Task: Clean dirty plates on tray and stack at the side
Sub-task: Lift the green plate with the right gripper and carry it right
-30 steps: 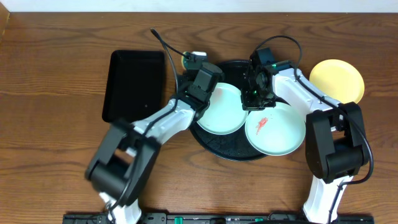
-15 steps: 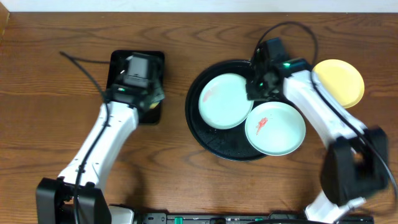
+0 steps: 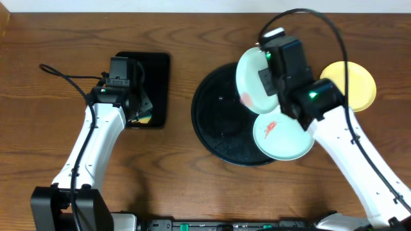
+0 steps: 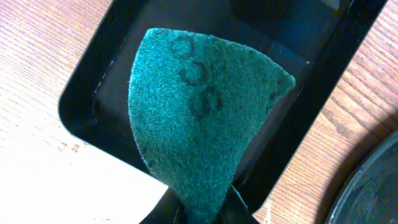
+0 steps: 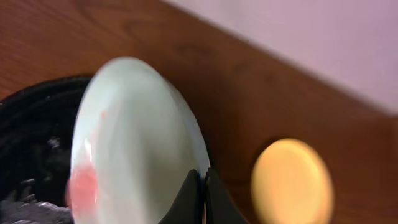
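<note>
The mint-green plate in my right gripper will next come out of the shut fingers and end up in the round black tray (image 5: 45, 186). Then I will open the empty gripper.
My right gripper (image 3: 268, 76) is shut on the rim of a pale mint-green plate (image 3: 252, 80), which hangs tilted above the back of the round black tray (image 3: 215, 122). In the right wrist view this plate (image 5: 137, 137) shows a red smear low on its face, and the gripper (image 5: 203, 186) pinches its right edge. A second mint plate (image 3: 282, 131) with a red smear lies on the tray's right side. The yellow plate (image 3: 350, 83) rests on the table to the right. My left gripper (image 4: 202, 211) is shut on a green scouring pad (image 4: 199, 118).
My left gripper (image 3: 142, 110) hovers over the lower right corner of a rectangular black tray (image 3: 154, 74) at the left. That tray's rim (image 4: 81, 106) and the round tray's edge (image 4: 373, 186) show in the left wrist view. Cables trail from both arms.
The left arm has swung from the round tray over to the rectangular tray with the pad. The right gripper has lifted one mint plate off the round tray and tilted it.
</note>
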`<state>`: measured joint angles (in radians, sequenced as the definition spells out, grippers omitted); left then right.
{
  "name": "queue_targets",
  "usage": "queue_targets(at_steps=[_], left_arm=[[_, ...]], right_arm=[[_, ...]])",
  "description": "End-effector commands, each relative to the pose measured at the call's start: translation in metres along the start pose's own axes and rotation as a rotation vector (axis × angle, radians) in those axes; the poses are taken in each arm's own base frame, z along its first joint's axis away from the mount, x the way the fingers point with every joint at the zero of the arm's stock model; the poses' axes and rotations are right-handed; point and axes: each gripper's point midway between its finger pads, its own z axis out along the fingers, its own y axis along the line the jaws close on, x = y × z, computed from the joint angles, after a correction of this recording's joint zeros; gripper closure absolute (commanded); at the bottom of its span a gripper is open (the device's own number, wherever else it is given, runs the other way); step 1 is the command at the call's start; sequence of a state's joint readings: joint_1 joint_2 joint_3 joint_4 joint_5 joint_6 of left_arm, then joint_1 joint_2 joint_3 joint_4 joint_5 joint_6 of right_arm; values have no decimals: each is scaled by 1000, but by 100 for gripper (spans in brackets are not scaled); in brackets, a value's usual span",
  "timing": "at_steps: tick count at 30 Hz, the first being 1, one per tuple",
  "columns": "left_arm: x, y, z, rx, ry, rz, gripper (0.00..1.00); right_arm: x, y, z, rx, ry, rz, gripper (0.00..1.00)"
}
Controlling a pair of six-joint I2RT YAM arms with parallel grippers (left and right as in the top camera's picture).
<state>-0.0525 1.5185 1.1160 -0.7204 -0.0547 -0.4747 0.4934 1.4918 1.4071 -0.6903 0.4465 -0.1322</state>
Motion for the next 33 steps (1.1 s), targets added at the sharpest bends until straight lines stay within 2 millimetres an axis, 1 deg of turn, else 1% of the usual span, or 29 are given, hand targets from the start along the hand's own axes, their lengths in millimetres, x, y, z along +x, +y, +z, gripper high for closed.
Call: queue_targets(at_steps=[1,4,6,8,11,20,24,26,30,33], left_arm=[[1,2,-1,-3,9,-8,92],[2,2,-1,-5,12,-7,92],[2,2,-1,-5,12,-7,92],[3,2,-1,-6,13,-7,92],[4,4,-1,-11,21,-6,92],[5,4,-1,-12,24,-6,92],[5,4,-1,-13,25,-6,92],[6,5,-1,-14,28,-6,92],[6,5,-1,-14,28,-6,92],[7,5,-1,-16,30,-5,92]], right_arm=[[-15,-16,-23,184,-40,-168,99],[-30,-11,-41,291,-83,-268,99],[-40,-4,-52,328,-118,-296,99],[-45,8,-57,313,-145,-311,99],[-46,15,-60,298,-156,-306,99],[-43,12,-58,298,-152,-241,99],[-36,-4,-50,310,-133,-113,99],[-27,-9,-41,274,-106,-25,99],[1,-20,-12,107,-7,208,99],[21,-38,9,-53,65,425,99]])
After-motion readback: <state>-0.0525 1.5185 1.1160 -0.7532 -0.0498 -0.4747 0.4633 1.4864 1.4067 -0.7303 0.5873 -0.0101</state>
